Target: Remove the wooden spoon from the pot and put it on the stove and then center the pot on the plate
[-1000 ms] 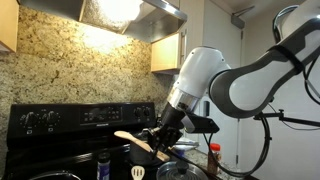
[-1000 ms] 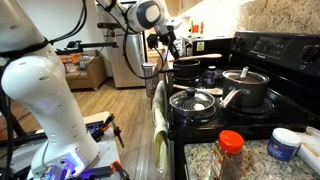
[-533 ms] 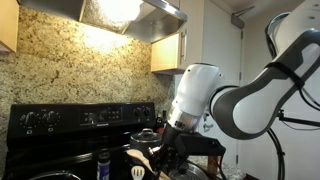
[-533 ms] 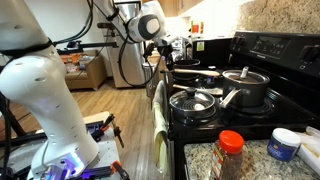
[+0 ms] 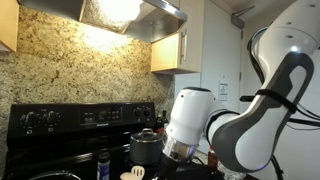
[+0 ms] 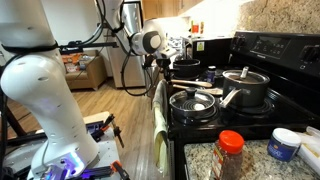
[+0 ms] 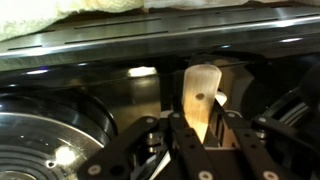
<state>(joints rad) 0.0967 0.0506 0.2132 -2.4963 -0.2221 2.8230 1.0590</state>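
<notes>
My gripper moves down slightly toward the stove's front part beside the lidded pot next and releases the spoon's handle end, since the spoon is outside every pot.
My gripper [image 7: 200, 128] is shut on the handle end of the light-tan wooden spoon [image 7: 201, 92], which has a small hole in it. In an exterior view the gripper [image 6: 163, 72] holds the spoon [image 6: 197, 86] low and nearly level over the front of the black stove [image 6: 262, 45], between a lidded pot [image 6: 192, 101] and a farther dark pot [image 6: 188, 68]. The spoon is outside every pot. In an exterior view the arm [image 5: 190, 130] hides the gripper and most of the spoon. The stove's knob panel [image 5: 70, 118] and a lidded pot [image 5: 146, 148] show there.
A third lidded pot [image 6: 245, 88] stands on the stove. A pale slotted utensil [image 5: 133, 173] stands at the front. A spice jar [image 6: 230, 150] and a blue-rimmed tub [image 6: 284, 144] sit on the granite counter. A towel [image 6: 158, 125] hangs on the oven front. A burner ring [image 7: 40, 130] lies beside the gripper.
The gripper has carried the spoon down and away from the pot, toward the stove's front edge. The arm has swung lower and closer to one camera, hiding most of the spoon there.
</notes>
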